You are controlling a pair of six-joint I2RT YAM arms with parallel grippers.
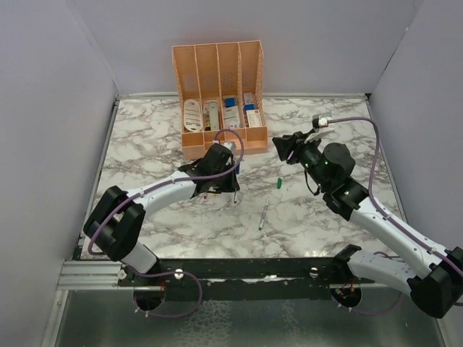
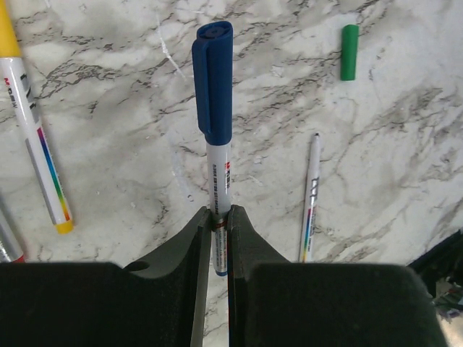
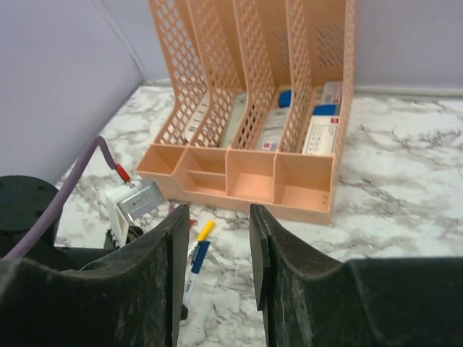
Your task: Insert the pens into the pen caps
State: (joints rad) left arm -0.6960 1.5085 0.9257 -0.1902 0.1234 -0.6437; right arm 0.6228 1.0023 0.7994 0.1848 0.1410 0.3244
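The blue cap is already on the grey-white pen (image 2: 218, 177), so my left gripper should next go down to the bare marble (image 2: 107, 129) beside the yellow-capped pen and release it.
My left gripper (image 2: 219, 213) is shut on a grey-white pen (image 2: 218, 177) and holds it over the marble. A blue cap (image 2: 213, 79) sits on that pen's far end. A loose green cap (image 2: 349, 52) lies to its upper right, and an uncapped pen (image 2: 311, 195) lies to the right. In the top view the left gripper (image 1: 224, 186) is in front of the organiser, with the green cap (image 1: 278, 183) and the uncapped pen (image 1: 263, 215) to its right. My right gripper (image 3: 217, 260) (image 1: 281, 147) is open and empty, raised right of the organiser.
A pen with a yellow cap (image 2: 32, 137) lies left of the held pen, and another pen with a red end (image 2: 7, 242) lies beside it. The peach organiser (image 1: 217, 101) with white boxes stands at the back centre. Grey walls close in the left, back and right sides.
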